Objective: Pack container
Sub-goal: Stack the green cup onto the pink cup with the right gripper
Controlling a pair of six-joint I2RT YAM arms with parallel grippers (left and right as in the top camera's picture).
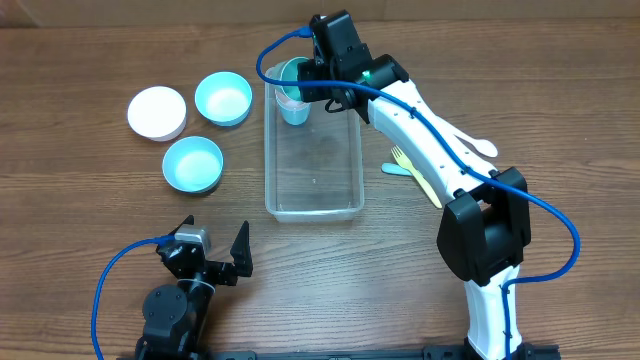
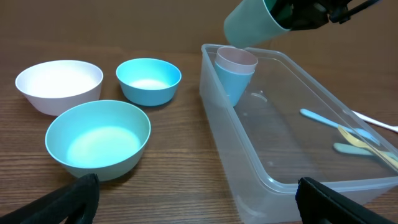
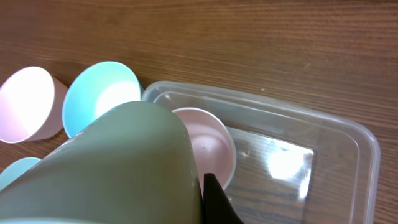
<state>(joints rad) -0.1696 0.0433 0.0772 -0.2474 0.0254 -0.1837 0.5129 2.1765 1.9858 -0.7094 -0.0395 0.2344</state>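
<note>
My right gripper will go down over the pink cup next and bring the green cup down into the pink cup's opening [image 3: 208, 148].
The clear container [image 1: 313, 195] lies in the middle of the table, long side running away from me. At its far end stands a blue cup with a pink cup nested inside it [image 1: 293, 106]. My right gripper [image 1: 308, 78] is shut on a green cup [image 1: 288, 72] and holds it tilted just above those nested cups. In the right wrist view the green cup [image 3: 106, 168] fills the lower left, beside the pink cup [image 3: 208, 146]. In the left wrist view the green cup [image 2: 252, 22] hangs over the container [image 2: 249, 168]. My left gripper [image 1: 215, 238] is open and empty at the near left.
A white bowl [image 1: 157, 112] and two light-blue bowls [image 1: 223, 98] [image 1: 192, 163] sit left of the container. A yellow fork [image 1: 415, 170], a blue spoon [image 1: 392, 168] and a white spoon [image 1: 480, 146] lie to its right, under the right arm.
</note>
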